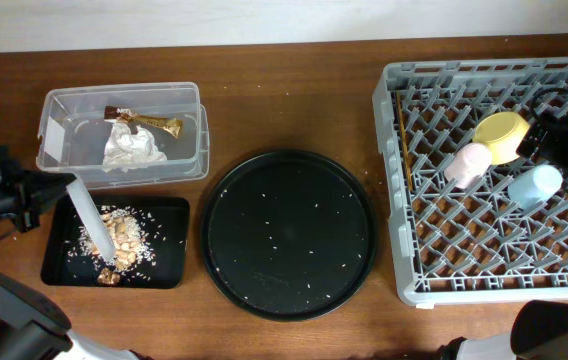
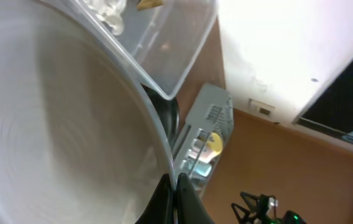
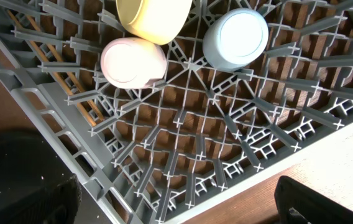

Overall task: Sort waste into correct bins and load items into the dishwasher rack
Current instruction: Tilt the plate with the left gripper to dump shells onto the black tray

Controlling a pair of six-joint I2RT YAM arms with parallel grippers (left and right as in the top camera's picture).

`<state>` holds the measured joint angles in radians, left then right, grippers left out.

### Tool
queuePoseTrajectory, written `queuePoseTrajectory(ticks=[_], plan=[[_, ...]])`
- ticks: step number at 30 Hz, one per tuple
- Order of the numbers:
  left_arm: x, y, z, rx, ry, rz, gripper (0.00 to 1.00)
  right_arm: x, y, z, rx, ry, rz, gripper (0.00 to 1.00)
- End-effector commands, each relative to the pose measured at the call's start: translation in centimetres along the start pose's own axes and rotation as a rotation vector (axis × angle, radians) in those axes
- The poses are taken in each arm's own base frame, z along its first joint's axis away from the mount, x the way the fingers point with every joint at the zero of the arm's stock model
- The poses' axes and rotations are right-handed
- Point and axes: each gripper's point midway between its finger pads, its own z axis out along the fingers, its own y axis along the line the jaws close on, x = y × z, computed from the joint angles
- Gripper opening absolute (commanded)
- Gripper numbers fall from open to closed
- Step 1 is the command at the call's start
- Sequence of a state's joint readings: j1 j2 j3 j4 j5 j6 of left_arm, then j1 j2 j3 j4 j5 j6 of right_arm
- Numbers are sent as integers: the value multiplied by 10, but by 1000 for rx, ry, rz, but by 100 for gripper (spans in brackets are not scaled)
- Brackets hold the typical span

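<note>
The round black tray (image 1: 289, 235) (image 2: 166, 113) lies right of my left gripper in the overhead view, so I will carry the emptied plate there, tilt it flat, lower and release it.
My left gripper (image 1: 36, 196) is shut on the rim of the pale grey plate (image 1: 91, 220) and holds it tilted on edge over the shallow black tray (image 1: 169, 245). Rice and brown chunks (image 1: 119, 240) lie in that tray. In the left wrist view the plate (image 2: 58, 124) fills the left side, with the fingers (image 2: 175, 198) pinching its rim. The clear tub (image 1: 189, 100) holds the white napkin (image 1: 129, 148) and the gold-and-brown wrapper (image 1: 154, 123). The dishwasher rack (image 1: 394, 180) holds the yellow-green bowl (image 1: 501, 135), pink cup (image 1: 467, 163), light blue cup (image 1: 536, 185) and chopsticks (image 1: 402, 140). My right gripper (image 1: 564, 140) hovers open over the rack.
The large round black tray (image 1: 289, 235) lies between the bins and the rack, with a few rice grains on it. The right wrist view shows the pink cup (image 3: 133, 62), bowl (image 3: 151, 18), blue cup (image 3: 235, 37) and chopsticks (image 3: 58, 68) among the pegs.
</note>
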<state>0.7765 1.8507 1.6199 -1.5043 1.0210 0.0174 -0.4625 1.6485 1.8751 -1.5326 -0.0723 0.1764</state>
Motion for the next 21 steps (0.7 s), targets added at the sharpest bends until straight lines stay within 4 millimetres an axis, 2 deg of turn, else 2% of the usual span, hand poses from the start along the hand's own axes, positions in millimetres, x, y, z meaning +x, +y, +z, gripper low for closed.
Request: queuePoseTrajectory(ticks=[1, 5, 13, 15, 21], plan=[[0, -19, -10, 74, -33, 90, 1, 0, -1, 2, -1, 3, 4, 98], [6, -32, -12, 148, -26, 162, 1, 0, -1, 2, -1, 3, 4, 98], [19, -32, -12, 150, 11, 145, 1, 0, -1, 2, -1, 3, 4, 98], [14, -39, -13, 187, -13, 218, 1, 0, -1, 2, -1, 3, 4, 98], [30, -36, -12, 146, 20, 195, 1, 0, -1, 2, -1, 3, 4, 98]])
